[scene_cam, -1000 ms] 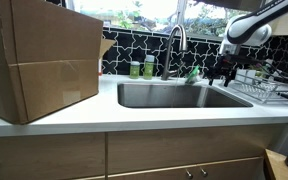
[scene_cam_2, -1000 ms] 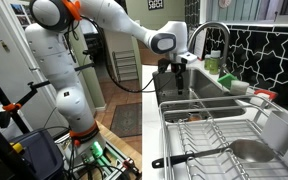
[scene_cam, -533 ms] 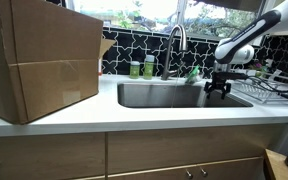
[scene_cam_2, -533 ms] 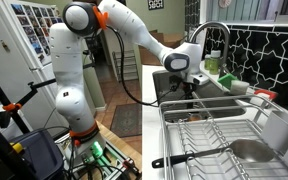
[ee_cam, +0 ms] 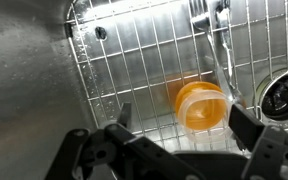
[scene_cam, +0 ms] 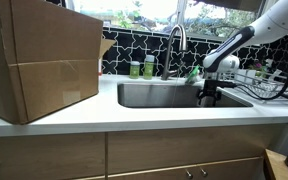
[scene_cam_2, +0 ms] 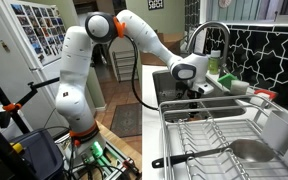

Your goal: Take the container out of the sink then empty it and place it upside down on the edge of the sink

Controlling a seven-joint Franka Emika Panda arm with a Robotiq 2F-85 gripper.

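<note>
My gripper lowers onto the cup's near rim [ee_cam: 198, 128] next and closes, since the cup sits opening up on the sink's grid below my open fingers.
In the wrist view the container [ee_cam: 199, 104] is a small translucent cup that looks orange inside. It lies on the wire grid [ee_cam: 134, 60] at the bottom of the sink [ee_cam: 24, 80], its mouth turned toward the camera. My gripper [ee_cam: 183, 117] hangs open just above it, one finger on each side and nothing between them. In both exterior views the gripper [scene_cam: 208, 94] [scene_cam_2: 196, 90] reaches down into the steel basin [scene_cam: 154, 96] [scene_cam_2: 174, 86], whose walls hide the container.
A curved faucet [scene_cam: 176, 40] [scene_cam_2: 216, 35] stands behind the basin, with two green bottles [scene_cam: 141, 69] beside it. A large cardboard box [scene_cam: 39, 60] fills one end of the counter. A wire dish rack [scene_cam: 269, 88] [scene_cam_2: 214, 140] sits beside the sink. The drain [ee_cam: 282, 95] and a metal utensil [ee_cam: 219, 40] lie near the cup.
The arm has swung from above the dish-rack end of the sink and dropped into the basin. The gripper has stayed open throughout.
</note>
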